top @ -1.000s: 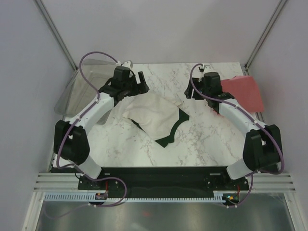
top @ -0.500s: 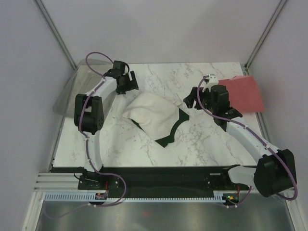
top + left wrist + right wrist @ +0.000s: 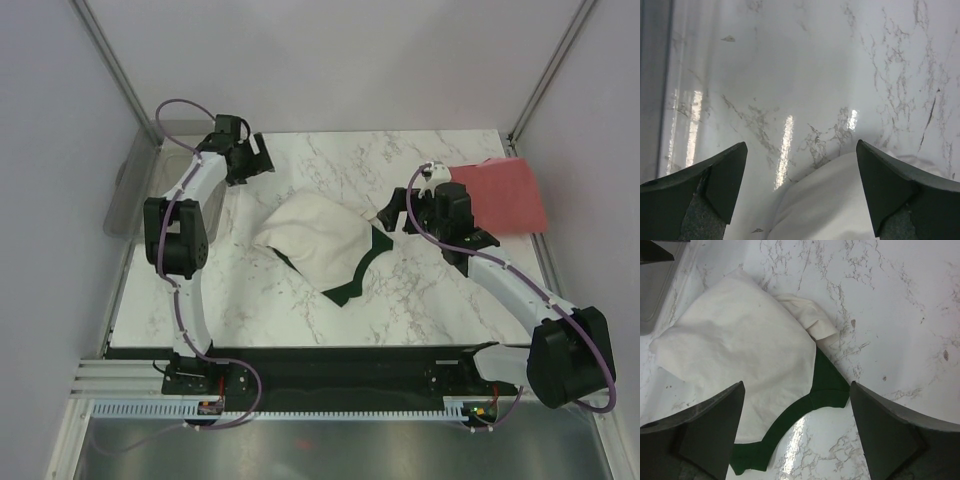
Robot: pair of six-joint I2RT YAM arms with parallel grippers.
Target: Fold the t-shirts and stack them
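The green sleeve's far corner (image 3: 384, 242) juts out over bare marble, so my left gripper goes to the right in the top view and down onto it next.
The cream-white t-shirt (image 3: 312, 243) lies crumpled at the table's middle, with a dark green sleeve (image 3: 362, 262) along its right and near edge. The coral-red t-shirt (image 3: 505, 192) lies flat at the back right. My left gripper (image 3: 255, 160) is open and empty at the back left, apart from the cream shirt; in its wrist view (image 3: 800, 145) it is over bare marble. My right gripper (image 3: 393, 215) is open and empty just right of the cream shirt. Its wrist view (image 3: 797, 383) looks down on the cream body (image 3: 740, 355) and green sleeve (image 3: 827, 385).
The clear grey plastic bin (image 3: 135, 190) stands on the table, at its back left, and its corner shows in the right wrist view (image 3: 652, 300). A pale rounded surface (image 3: 825, 205) lies low between the left fingers; I cannot tell what it is. The table is white marble (image 3: 420, 290).
My left arm has swung back and left, away from the cream shirt toward the bin. My right arm has drawn back toward me, bringing its gripper beside the shirt. The shirts have not moved.
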